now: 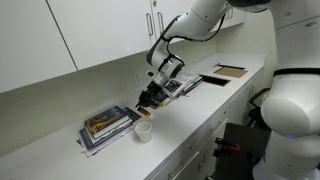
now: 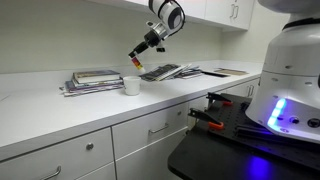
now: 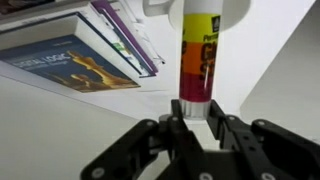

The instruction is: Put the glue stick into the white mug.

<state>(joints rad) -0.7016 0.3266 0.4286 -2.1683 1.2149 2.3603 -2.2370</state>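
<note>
I should move my gripper down toward the white mug (image 1: 144, 126) until the far end of the glue stick dips inside the mug.
My gripper (image 3: 192, 122) is shut on the glue stick (image 3: 198, 60), a red-orange stick with a yellow label, held by its pale end. In an exterior view the gripper (image 1: 146, 100) hangs just above and behind the white mug (image 1: 144, 130), which stands upright on the white counter. In an exterior view the glue stick (image 2: 133, 61) shows as a small red-orange tip above the mug (image 2: 131, 86). In the wrist view the stick's far end points at the mug's white rim (image 3: 160, 8) at the top edge.
A stack of books (image 1: 105, 125) lies beside the mug, also in the wrist view (image 3: 75, 60). Open magazines (image 2: 170, 71) and a dark book (image 1: 215, 78) lie further along the counter. White cabinets hang above.
</note>
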